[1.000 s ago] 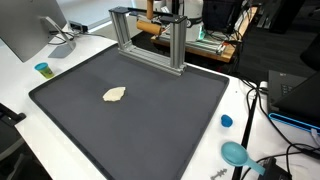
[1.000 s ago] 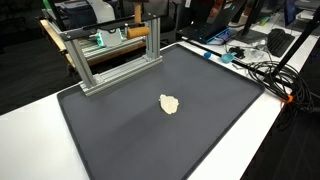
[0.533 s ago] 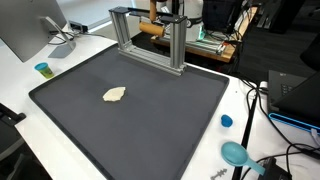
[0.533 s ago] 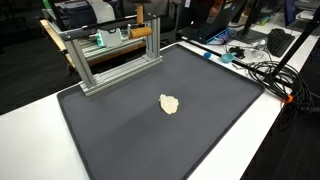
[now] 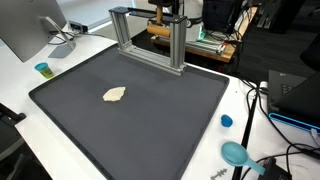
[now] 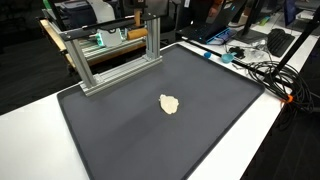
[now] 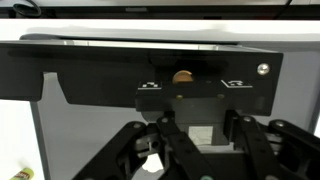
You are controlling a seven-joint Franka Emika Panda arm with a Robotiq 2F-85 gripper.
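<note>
The black drawer's handle (image 5: 157, 30) is still held between my closed fingers, so my gripper will go down a little beside the post (image 5: 150, 35) and release the handle there.
At the aluminium frame (image 5: 150, 35) at the mat's far edge, my gripper (image 5: 163, 14) is shut on the black drawer's handle, beside the frame's post. In the wrist view the gripper (image 7: 205, 130) points at the drawer's black front (image 7: 100, 75), and a round tan spot shows at that front. The black fingers (image 7: 172, 135) stand a little apart with something pale between them. A small cream-coloured lump (image 5: 115, 95) (image 6: 170, 103) lies alone on the dark mat (image 5: 150, 120) (image 6: 130, 130), far from the gripper.
A monitor (image 5: 25, 30) and a small blue cup (image 5: 42, 69) stand beside the mat on the white table. A blue cap (image 5: 226, 121), a teal tool (image 5: 235, 153) and a black box (image 5: 295, 95) lie on another side. Cables (image 6: 265, 70) trail nearby.
The drawer has shifted along with the gripper, and its handle is still held beside the post. The cream lump has not moved.
</note>
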